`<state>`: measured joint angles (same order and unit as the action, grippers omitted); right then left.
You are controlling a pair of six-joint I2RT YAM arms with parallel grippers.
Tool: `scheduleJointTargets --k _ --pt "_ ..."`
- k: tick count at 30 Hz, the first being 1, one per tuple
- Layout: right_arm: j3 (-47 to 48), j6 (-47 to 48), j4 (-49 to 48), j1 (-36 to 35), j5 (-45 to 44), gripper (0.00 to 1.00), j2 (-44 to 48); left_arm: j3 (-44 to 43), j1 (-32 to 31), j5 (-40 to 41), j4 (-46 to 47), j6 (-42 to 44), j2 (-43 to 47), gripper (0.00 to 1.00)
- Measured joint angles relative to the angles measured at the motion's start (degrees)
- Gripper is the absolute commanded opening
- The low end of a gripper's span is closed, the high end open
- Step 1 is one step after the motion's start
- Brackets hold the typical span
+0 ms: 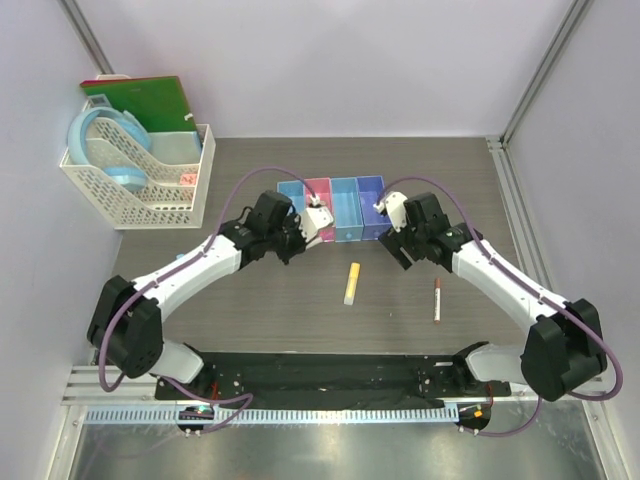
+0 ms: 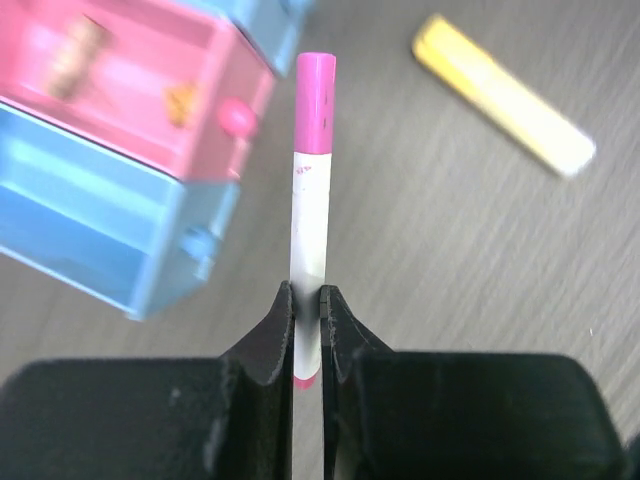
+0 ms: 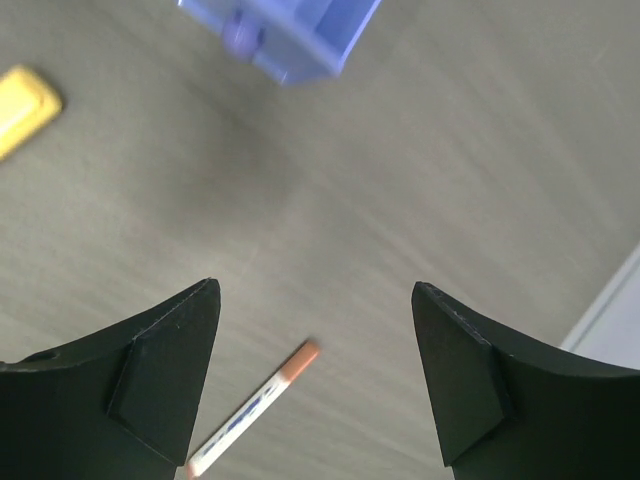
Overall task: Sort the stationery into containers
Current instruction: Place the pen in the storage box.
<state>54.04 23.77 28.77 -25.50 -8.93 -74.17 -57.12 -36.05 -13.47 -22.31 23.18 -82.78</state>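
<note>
Next, my left gripper moves over the blue bin [image 2: 90,220] beside the purple one, outward and to the right in the top view, and releases the pen.
A white pen with a pink cap [image 2: 311,200] stands between my left gripper's jaws, and the left gripper [image 2: 307,310] is shut on its lower part. It hangs just in front of the pink bin [image 2: 130,90] and the blue bin [image 2: 90,220]. Small tan pieces [image 2: 80,55] lie in the pink bin. From above, the left gripper [image 1: 298,240] is near the front of the joined containers [image 1: 345,205]. My right gripper [image 1: 398,248] is open over bare table. The dark-red-ended pen [image 3: 255,405] lies below it, toward its left finger. The yellow marker [image 1: 351,283] lies mid-table.
A white lattice basket [image 1: 140,195] at the back left holds a green book [image 1: 140,100] and pale blue rings [image 1: 105,140]. The purple bin [image 3: 300,30] is ahead of the right gripper. Walls close in the table on both sides and at the back.
</note>
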Motion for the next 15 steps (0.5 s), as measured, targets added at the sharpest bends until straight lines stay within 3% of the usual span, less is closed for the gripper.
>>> scheduleJointTargets --k 8,15 --pt "-4.3 -8.0 3.7 2.8 4.3 0.83 5.4 -13.4 -0.5 1.9 2.2 -1.9 -5.0 0.0" --pt "-6.9 -11.4 4.0 6.7 6.4 0.84 7.2 -19.6 -1.6 3.3 3.7 -3.3 -13.4 0.0"
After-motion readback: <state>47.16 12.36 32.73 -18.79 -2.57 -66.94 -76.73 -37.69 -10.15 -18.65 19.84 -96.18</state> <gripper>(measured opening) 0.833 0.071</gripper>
